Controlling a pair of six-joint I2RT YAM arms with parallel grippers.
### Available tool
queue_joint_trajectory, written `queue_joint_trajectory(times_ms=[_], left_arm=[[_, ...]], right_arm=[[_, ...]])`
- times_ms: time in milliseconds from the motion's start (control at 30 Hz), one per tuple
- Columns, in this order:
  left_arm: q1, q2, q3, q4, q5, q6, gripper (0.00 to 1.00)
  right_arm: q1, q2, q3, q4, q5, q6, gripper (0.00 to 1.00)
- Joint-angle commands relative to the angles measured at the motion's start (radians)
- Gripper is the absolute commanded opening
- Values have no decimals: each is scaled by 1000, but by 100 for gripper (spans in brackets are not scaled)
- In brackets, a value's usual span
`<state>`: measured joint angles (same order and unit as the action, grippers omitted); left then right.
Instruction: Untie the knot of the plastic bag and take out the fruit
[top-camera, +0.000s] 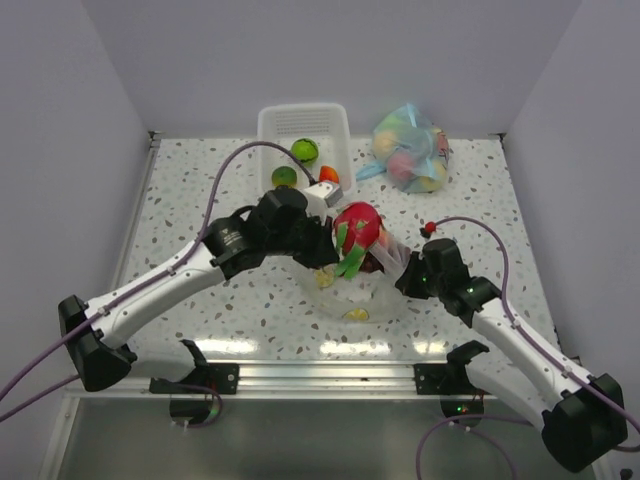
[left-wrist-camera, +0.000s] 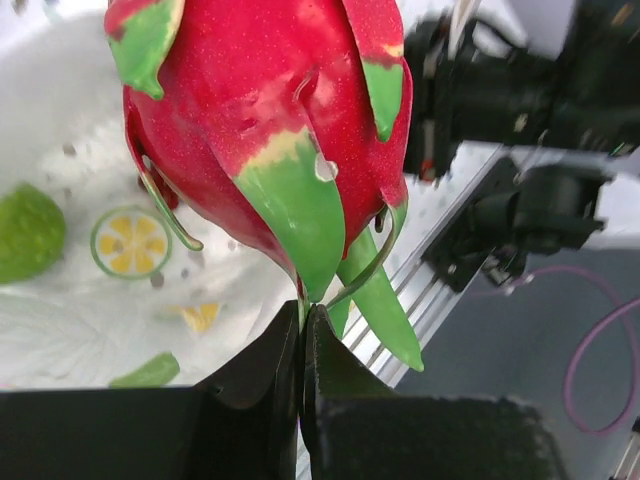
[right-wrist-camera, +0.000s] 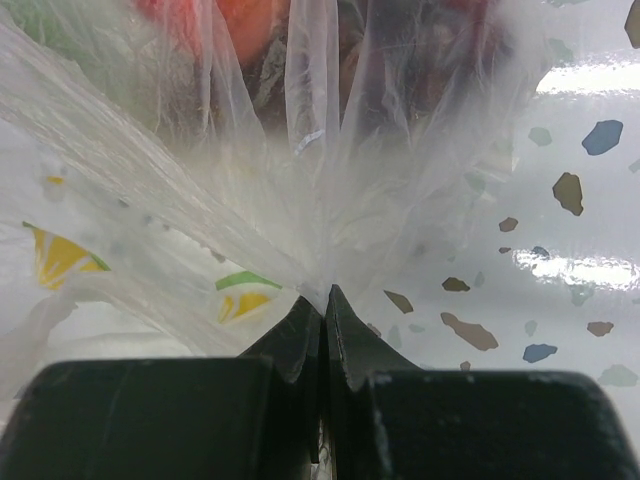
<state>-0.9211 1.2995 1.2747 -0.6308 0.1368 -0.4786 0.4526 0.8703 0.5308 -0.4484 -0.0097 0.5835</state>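
Observation:
Next, the left gripper swings to the left in the top view and outward, then lowers the dragon fruit into the white basket beside the limes, where fruit already lies.
My left gripper (top-camera: 338, 243) is shut on a green leaf of a red toy dragon fruit (top-camera: 357, 226) and holds it above the clear plastic bag (top-camera: 352, 292). In the left wrist view the pads (left-wrist-camera: 303, 330) pinch the leaf tip below the fruit (left-wrist-camera: 265, 110). My right gripper (top-camera: 402, 264) is shut on the bag's right edge; in the right wrist view it (right-wrist-camera: 323, 297) grips stretched film (right-wrist-camera: 300, 190). A lime (left-wrist-camera: 25, 232) lies in the bag, and citrus slices (left-wrist-camera: 130, 241) are printed on it. No tied knot shows.
A white basket (top-camera: 340, 122) at the back holds two limes (top-camera: 304, 150) and an orange piece (top-camera: 329, 174). A blue-tinted bag of pastel fruit (top-camera: 410, 148) lies at the back right. The table's metal rail (top-camera: 320, 375) runs along the near edge.

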Motion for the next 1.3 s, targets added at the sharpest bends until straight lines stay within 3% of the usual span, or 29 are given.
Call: queue_joint_trajectory(times_ms=[0,133,267,367,633,867,933,967,1033,1067,1167,1267], left_arm=[[103,-16,133,204,64,-9,0],[246,27,175,266,98,-44,0],[422,142,221,263,110,-92,0],[496,240,276,261,74,-85,0],[568,596,511,206,4,9,0],[588,797,678,163,-77,87,2],[591,846,730,142,-62,98,15],[591,854,744,120,-48,103,35],[591,838,743,121,-40,103,54],[591,818,724,144,-42,97,73],[590,706,620,201,-58,87,97],[585,592,548,206,-80,84,100]], right_arm=[[1,-28,12,-16,13,10,0],[1,-48,-6,-30,13,12,0],[1,-76,-18,-39,13,15,0],[3,-74,-22,-36,-10,16,0],[1,-62,-6,-39,-15,3,0],[3,-27,21,-52,-15,-17,0],[1,-19,34,-55,-12,-28,0],[1,-16,37,-56,-7,-30,0],[1,-17,43,-58,-7,-31,0],[1,-20,43,-58,-7,-31,0],[1,-27,49,-65,2,-31,0],[1,-28,61,-79,8,-45,0]])
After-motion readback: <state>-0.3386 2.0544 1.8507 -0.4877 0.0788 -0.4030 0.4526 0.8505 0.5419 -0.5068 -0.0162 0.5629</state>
